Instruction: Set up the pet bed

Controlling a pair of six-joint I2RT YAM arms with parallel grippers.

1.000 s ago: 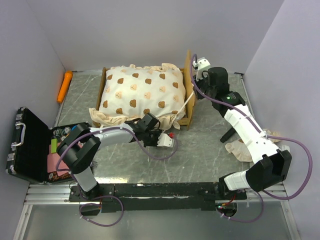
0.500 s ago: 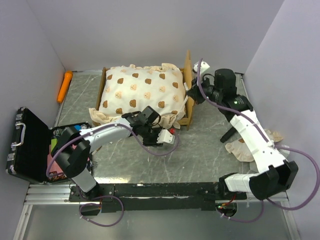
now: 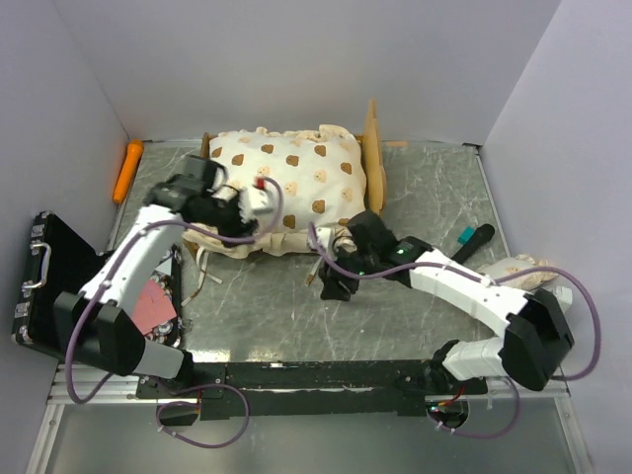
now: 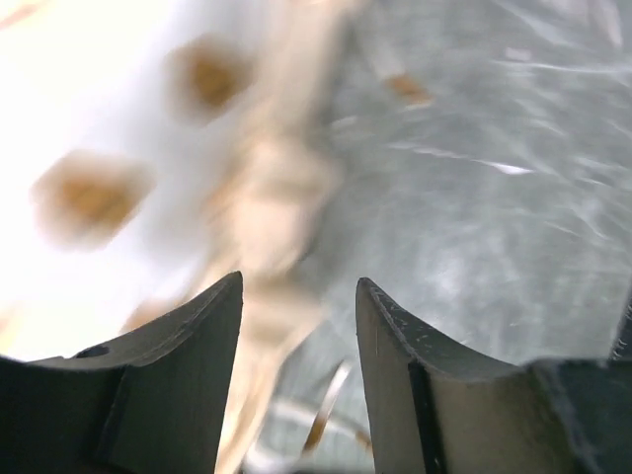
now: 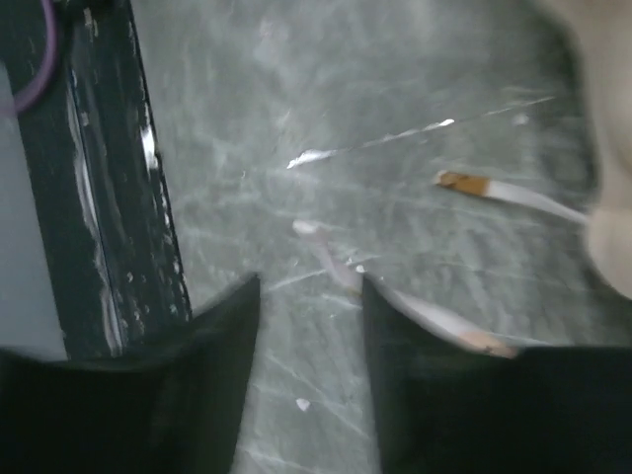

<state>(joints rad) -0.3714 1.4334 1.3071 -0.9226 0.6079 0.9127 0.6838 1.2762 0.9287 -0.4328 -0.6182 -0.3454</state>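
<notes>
I should swing my right gripper to the right in the top view and lower it to the cream pillow [image 3: 520, 271], because the pillow is still apart from the bed.
The pet bed [image 3: 373, 148] stands at the back centre, its light-wood headboard on the right. The cream bear-print mattress [image 3: 291, 173] lies in it, and its ruffle [image 4: 267, 197] spills over the front edge. My left gripper [image 3: 229, 219] hovers over the ruffle's front-left part, open [image 4: 299, 296] with nothing between its fingers. My right gripper [image 3: 334, 286] hangs over the bare table in front of the bed, open [image 5: 309, 296] and empty. Thin ties [image 5: 513, 193] lie on the table beside it. The cream pillow [image 3: 523, 272] lies at the far right, partly behind the right arm.
An open black hard case [image 3: 49, 286] sits at the left edge, with a pink item [image 3: 153, 301] inside it. An orange toy [image 3: 126, 170] lies at the back left. A black and teal tool [image 3: 472, 237] rests to the right of the bed. The black base rail [image 5: 99, 197] runs along the front.
Both grippers have opened. The left arm swung from the bed's front middle to its front-left part. The right arm left the headboard and came down in front of the bed.
</notes>
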